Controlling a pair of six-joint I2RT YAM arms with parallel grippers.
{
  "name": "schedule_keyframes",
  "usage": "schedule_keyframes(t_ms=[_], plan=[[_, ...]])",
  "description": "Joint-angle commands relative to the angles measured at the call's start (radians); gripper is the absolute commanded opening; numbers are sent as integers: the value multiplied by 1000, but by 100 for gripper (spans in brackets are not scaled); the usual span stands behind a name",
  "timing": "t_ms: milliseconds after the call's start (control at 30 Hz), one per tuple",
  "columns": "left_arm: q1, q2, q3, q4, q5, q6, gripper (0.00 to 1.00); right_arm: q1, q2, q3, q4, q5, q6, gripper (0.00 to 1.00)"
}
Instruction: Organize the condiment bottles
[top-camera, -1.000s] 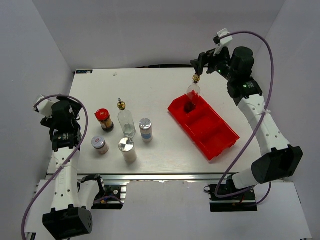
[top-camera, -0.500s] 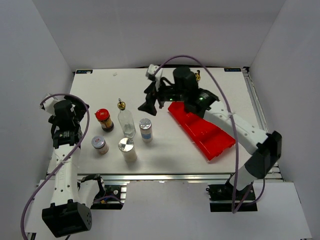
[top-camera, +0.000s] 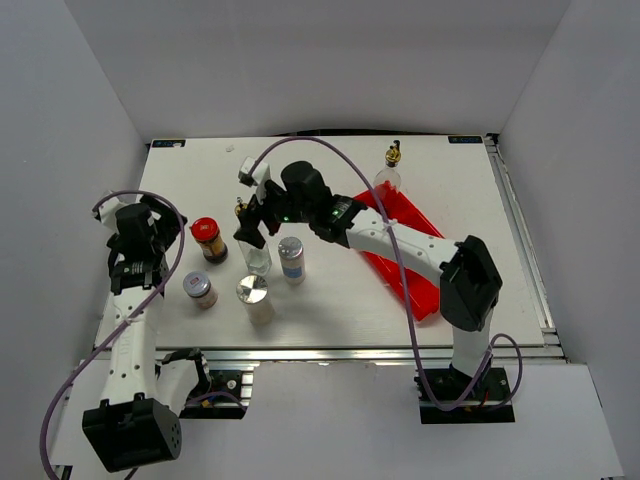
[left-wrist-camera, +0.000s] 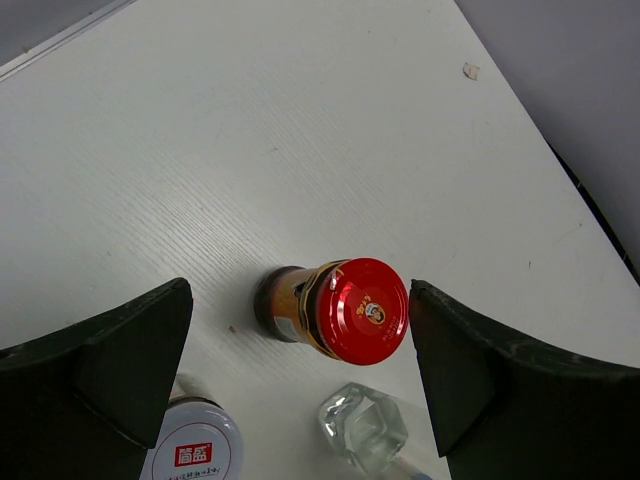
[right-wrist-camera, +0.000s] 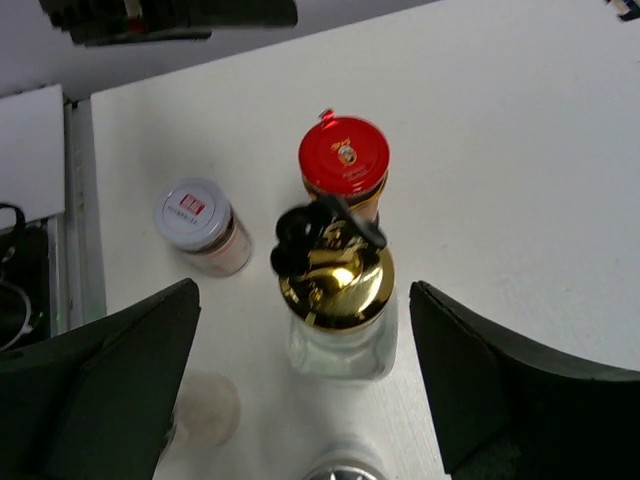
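The second glass bottle's gold top is beyond my right gripper's open fingers, so they will ease left in the top view to go around it.
One tall glass bottle with a gold top stands in the far end of the red bin. The second glass bottle stands at table centre-left. My right gripper is open just above it, a finger on each side of its gold top, not touching. The red-lidded brown jar stands left of it, also in the left wrist view. My left gripper is open and empty, raised left of the jar. Three silver-lidded shakers stand nearer the front.
The right arm stretches across the table over the red bin's middle. The bottles on the left stand close together. The red jar and one shaker lie just beyond the held-over bottle in the right wrist view.
My right gripper let go of the first glass bottle in the bin and swung left across the table to above the second glass bottle. The left arm shifted slightly.
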Motion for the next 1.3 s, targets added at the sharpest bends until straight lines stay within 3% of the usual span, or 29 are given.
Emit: schedule_keyframes(t_ms=[0, 100, 233, 400, 433, 533, 700, 1033, 1267], plan=[[-9, -6, -12, 1, 1, 14, 98, 22, 20, 55, 191, 150, 23, 89], [-10, -10, -21, 3, -8, 20, 98, 31, 52, 52, 248, 157, 28, 86], [-10, -13, -29, 6, -20, 20, 98, 34, 97, 116, 224, 124, 49, 69], [-10, -23, -32, -2, -32, 23, 98, 36, 120, 113, 193, 140, 58, 64], [-10, -29, -33, 1, -34, 22, 98, 36, 118, 104, 199, 144, 57, 51], [-9, -52, -46, 4, -55, 20, 98, 38, 115, 95, 216, 144, 48, 29], [-10, -47, -40, 7, -43, 24, 98, 38, 92, 165, 212, 170, 6, 4], [-10, -56, -33, -2, -39, 30, 98, -16, -38, 317, 235, 261, -77, 0], [-12, -53, -35, 3, -30, 28, 98, -117, -178, 270, 175, 311, -136, 0]])
